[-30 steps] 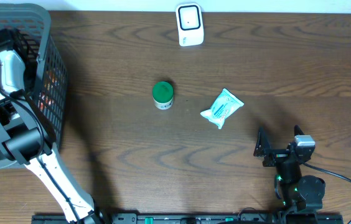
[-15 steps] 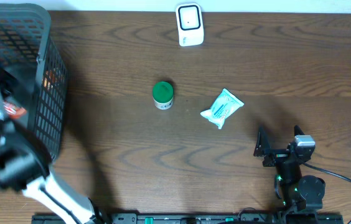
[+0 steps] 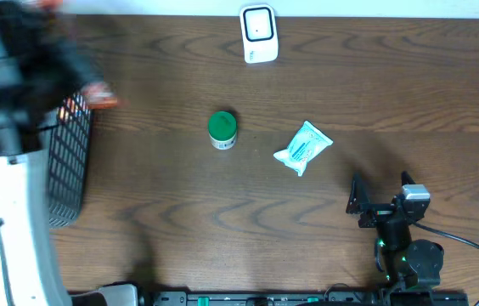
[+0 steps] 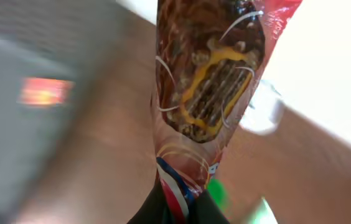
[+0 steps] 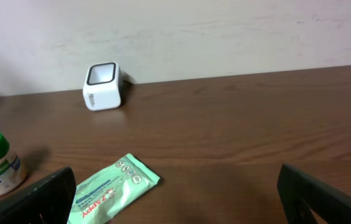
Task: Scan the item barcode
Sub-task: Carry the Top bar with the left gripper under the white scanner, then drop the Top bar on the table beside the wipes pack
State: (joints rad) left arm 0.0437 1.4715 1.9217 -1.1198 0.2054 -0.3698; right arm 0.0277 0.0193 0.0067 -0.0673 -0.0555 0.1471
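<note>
The clear gap between jar and pale packet is below the robot's left gripper and to its right in the overhead view, so the left gripper will swing there, lower and release.
My left gripper is shut on the bottom edge of a red and brown snack packet, which stands up in front of the left wrist camera. Overhead, the left arm is a blur at the top left, and the packet shows as a red smear beside the basket. The white barcode scanner stands at the back middle of the table, also seen as the scanner in the right wrist view. My right gripper rests open and empty near the front right.
A dark mesh basket stands at the left edge. A green-lidded jar and a pale green packet lie mid-table, between the scanner and the right gripper. The left arm's white base link rises at the front left.
The left arm has lifted out of the basket and swung up and to the right with the snack packet, now blurred by motion. The right arm has not moved.
</note>
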